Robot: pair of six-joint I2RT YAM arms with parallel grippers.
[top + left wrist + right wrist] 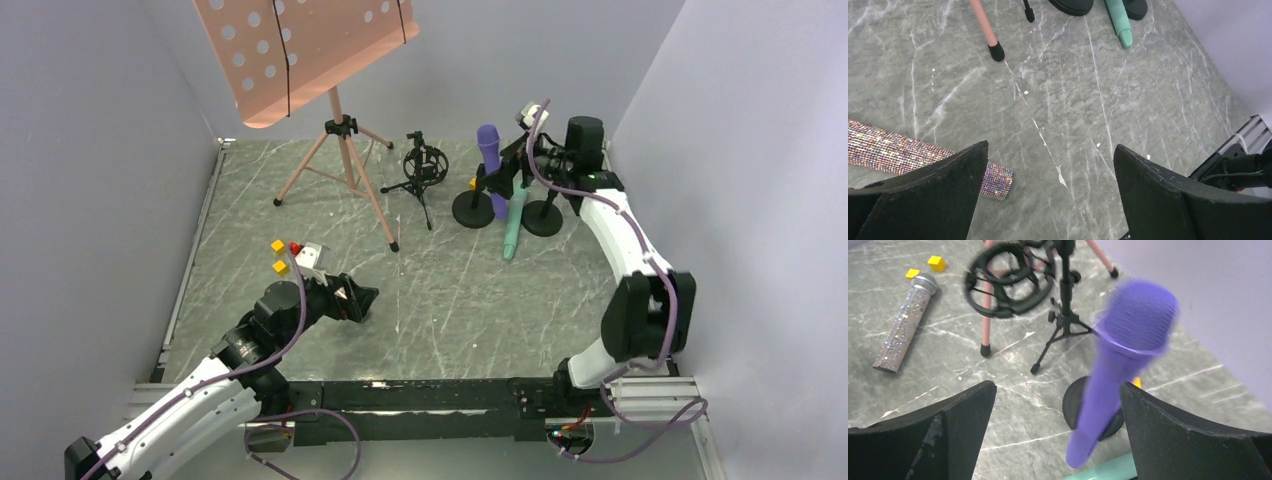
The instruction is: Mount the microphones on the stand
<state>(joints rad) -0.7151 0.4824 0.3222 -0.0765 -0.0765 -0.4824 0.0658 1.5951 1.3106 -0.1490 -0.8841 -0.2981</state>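
My left gripper will next rise outward and close on the ring shock mount's rim by the pink stand, because the mount is outward, up on its tripod.
The purple microphone [490, 150] stands upright over a black round-base stand [470, 212]. In the right wrist view the purple microphone [1133, 320] is blurred and tilted, between the wide-apart jaws of my right gripper [1057, 387], nearer the right finger. I cannot tell whether a clip holds it. The mint-green microphone [515, 225] leans beside it, its lower end on the table. The glittery bronze microphone [903, 330] lies flat on the table. My left gripper [1050, 147] hovers open just right of the bronze microphone's [898, 152] tail end, holding nothing.
A small black tripod stand with a ring shock mount [424, 165] stands mid-back. A pink music stand [340, 150] on a tripod is back left. A second round base [543, 218] sits by the right arm. Yellow cubes [279, 256] lie at the left. Walls close in on three sides.
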